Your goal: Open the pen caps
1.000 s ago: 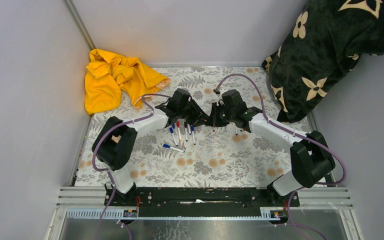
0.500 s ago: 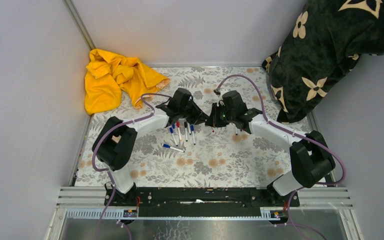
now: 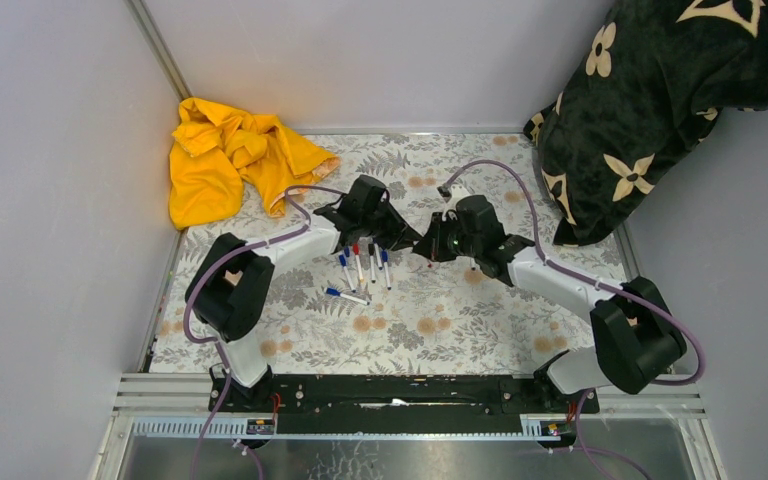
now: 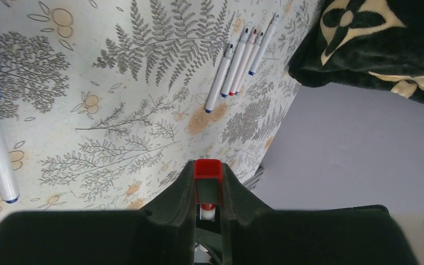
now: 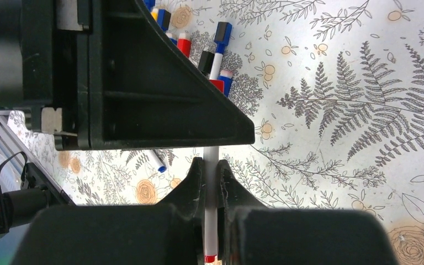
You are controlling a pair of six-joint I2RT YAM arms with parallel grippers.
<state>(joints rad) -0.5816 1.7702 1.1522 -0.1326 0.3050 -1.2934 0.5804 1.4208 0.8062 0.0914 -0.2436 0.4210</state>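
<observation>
Next, my left gripper pulls left in the top view to the tabletop near the yellow cloth, lowers and releases the red cap clear of the pens.
My left gripper (image 3: 404, 238) and right gripper (image 3: 428, 250) meet tip to tip at the middle of the table. In the left wrist view the left gripper (image 4: 208, 172) is shut on a red pen cap (image 4: 208, 168). In the right wrist view the right gripper (image 5: 211, 167) is shut on a white pen (image 5: 211, 221) with a red end; its far end is hidden behind the left gripper's black body (image 5: 121, 77). Several capped pens (image 3: 363, 263) lie below the left gripper. Several more pens (image 4: 242, 52) lie in a row to the right.
The table has a floral cover (image 3: 440, 320). A yellow cloth (image 3: 225, 160) is heaped at the back left. A black flowered blanket (image 3: 660, 100) fills the back right. One blue-ended pen (image 3: 345, 295) lies apart, nearer the front. Grey walls stand on both sides.
My right arm has shifted a little to the right and nearer, with the pen in its grip. The left arm has barely moved.
</observation>
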